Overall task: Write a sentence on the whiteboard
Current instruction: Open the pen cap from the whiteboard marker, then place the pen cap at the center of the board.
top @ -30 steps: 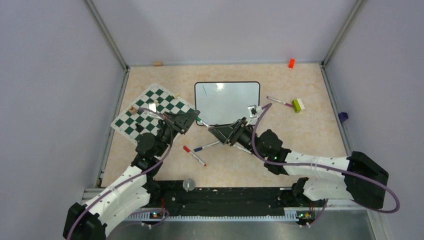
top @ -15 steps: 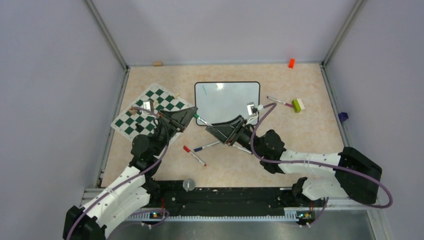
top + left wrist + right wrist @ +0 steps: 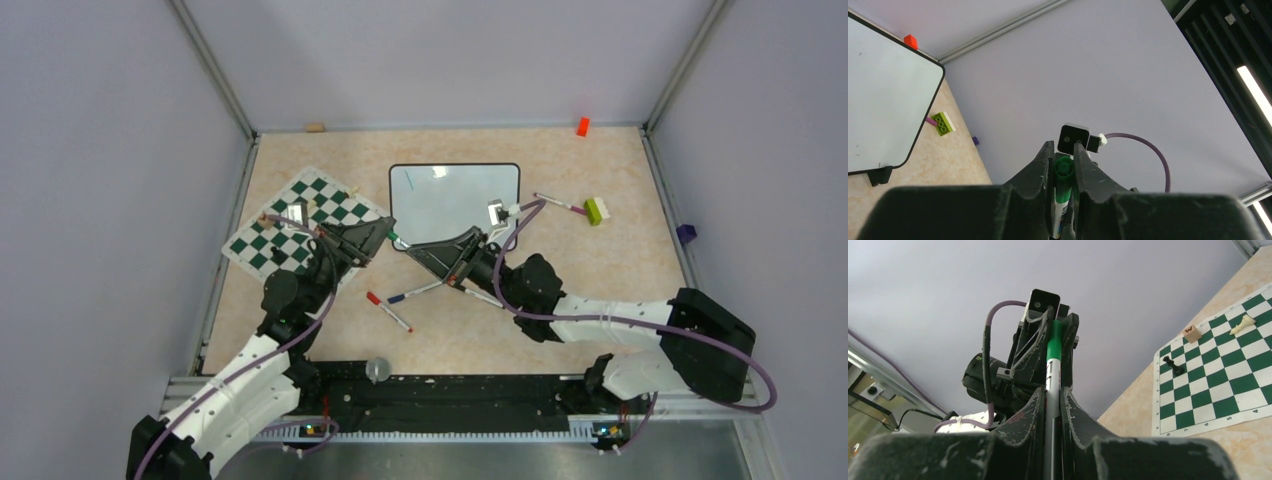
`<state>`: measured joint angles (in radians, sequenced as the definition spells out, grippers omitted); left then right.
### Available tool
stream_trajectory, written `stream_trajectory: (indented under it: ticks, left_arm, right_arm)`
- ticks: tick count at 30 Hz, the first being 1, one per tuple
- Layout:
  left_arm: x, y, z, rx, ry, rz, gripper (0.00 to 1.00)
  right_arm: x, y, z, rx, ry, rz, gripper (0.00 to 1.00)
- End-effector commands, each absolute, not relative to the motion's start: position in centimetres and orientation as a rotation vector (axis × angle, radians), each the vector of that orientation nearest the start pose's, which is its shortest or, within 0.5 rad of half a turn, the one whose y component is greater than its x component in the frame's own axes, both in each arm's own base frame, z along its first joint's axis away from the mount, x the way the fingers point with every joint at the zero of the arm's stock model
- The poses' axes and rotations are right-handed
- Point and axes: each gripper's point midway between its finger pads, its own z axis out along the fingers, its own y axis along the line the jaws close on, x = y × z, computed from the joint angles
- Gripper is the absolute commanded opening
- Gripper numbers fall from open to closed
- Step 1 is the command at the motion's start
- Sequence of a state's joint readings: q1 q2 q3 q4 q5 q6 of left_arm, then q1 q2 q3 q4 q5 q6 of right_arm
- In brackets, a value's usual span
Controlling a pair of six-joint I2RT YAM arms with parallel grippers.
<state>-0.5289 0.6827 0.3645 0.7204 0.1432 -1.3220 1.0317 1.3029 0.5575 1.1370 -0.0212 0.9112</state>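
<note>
My right gripper holds the marker's white body (image 3: 1052,371). My left gripper will pull away with the marker's cap, turn downward and lower the cap over the chessboard mat.
The whiteboard (image 3: 455,200) stands on black feet at the table's middle back, also showing in the left wrist view (image 3: 883,95). No sentence shows on it, only a short green stroke near its top edge. In front of the board's near left corner a green marker (image 3: 397,239) hangs in the air between both grippers. My left gripper (image 3: 385,232) is shut on its green cap end (image 3: 1063,169). My right gripper (image 3: 416,248) faces it tip to tip, jaws shut on the marker's white barrel (image 3: 1052,371). The barrel runs straight from the right gripper (image 3: 1052,392) into the left gripper (image 3: 1064,150).
A green-and-white chessboard mat (image 3: 300,225) lies left, with a black pawn (image 3: 1174,366), a white piece (image 3: 1241,324) and a wooden cube (image 3: 1190,331). A red marker (image 3: 388,312) and a blue marker (image 3: 412,294) lie near. A purple marker (image 3: 560,204) and green brick (image 3: 596,210) lie right.
My right gripper has slid left onto the marker and shut on its barrel. The left gripper lifted and tilted a little, still holding the cap end.
</note>
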Motion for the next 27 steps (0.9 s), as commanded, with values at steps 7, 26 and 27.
stream_trajectory:
  ticks: [7,26,27]
  left_arm:
    - [23.2,-17.2,35.9,-0.435,1.294,-1.472,0.00]
    - [27.1,-11.1,15.9,-0.592,2.031,-0.808,0.00]
    - [26.7,-11.2,14.7,-0.578,2.089,-0.788,0.00]
  right_arm:
    - [16.9,35.2,32.2,-0.078,1.328,1.727,0.00]
    - [19.4,24.2,18.5,0.022,1.838,0.928,0.00]
    - [19.7,23.7,18.5,-0.006,1.850,0.863,0.00]
